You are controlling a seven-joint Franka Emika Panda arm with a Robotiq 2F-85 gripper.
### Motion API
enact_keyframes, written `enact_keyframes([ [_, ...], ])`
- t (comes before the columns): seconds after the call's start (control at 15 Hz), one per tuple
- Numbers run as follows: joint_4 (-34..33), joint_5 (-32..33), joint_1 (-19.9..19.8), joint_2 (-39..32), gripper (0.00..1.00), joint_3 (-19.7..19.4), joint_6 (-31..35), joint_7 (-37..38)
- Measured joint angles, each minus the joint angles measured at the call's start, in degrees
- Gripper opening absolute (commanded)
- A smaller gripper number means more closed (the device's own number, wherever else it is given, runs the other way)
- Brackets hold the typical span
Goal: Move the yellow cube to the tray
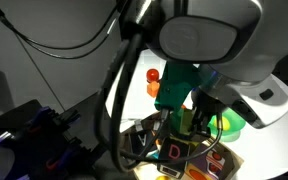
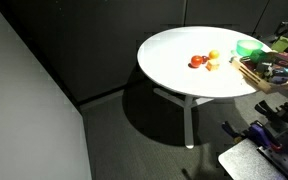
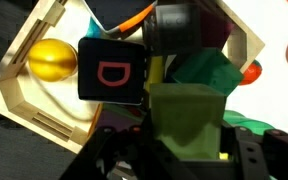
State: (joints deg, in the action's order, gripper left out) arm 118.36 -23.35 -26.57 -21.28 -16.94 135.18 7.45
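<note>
The large green cube [image 3: 189,115] still hangs above the blocks, so next I will move my gripper down toward the tray's side by the green bowl below to release it.
In the wrist view my gripper [image 3: 187,152] is shut on a large green cube [image 3: 189,115] that fills the gap between the fingers, over the light-wood tray [image 3: 19,100]. The tray holds a yellow ball [image 3: 52,60] and a black block lettered D [image 3: 112,72]. In an exterior view the gripper [image 1: 184,122] hangs low over the tray's blocks. A small yellow-orange ball [image 2: 213,56] lies on the white round table [image 2: 174,60], left of the tray [image 2: 254,72] and apart from the gripper.
Small red pieces [image 2: 195,62] and an orange one [image 2: 210,67] lie next to the yellow-orange ball. A round green bowl [image 2: 249,47] stands behind the tray and also shows in an exterior view [image 1: 229,123]. The tray sits at the table's edge. Dark equipment stands around the table.
</note>
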Motion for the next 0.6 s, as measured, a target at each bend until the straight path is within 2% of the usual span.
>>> enact_keyframes([
  [0.6,-0.37,4.10,0.15,-1.16,0.25,-2.53,0.88,0.47],
])
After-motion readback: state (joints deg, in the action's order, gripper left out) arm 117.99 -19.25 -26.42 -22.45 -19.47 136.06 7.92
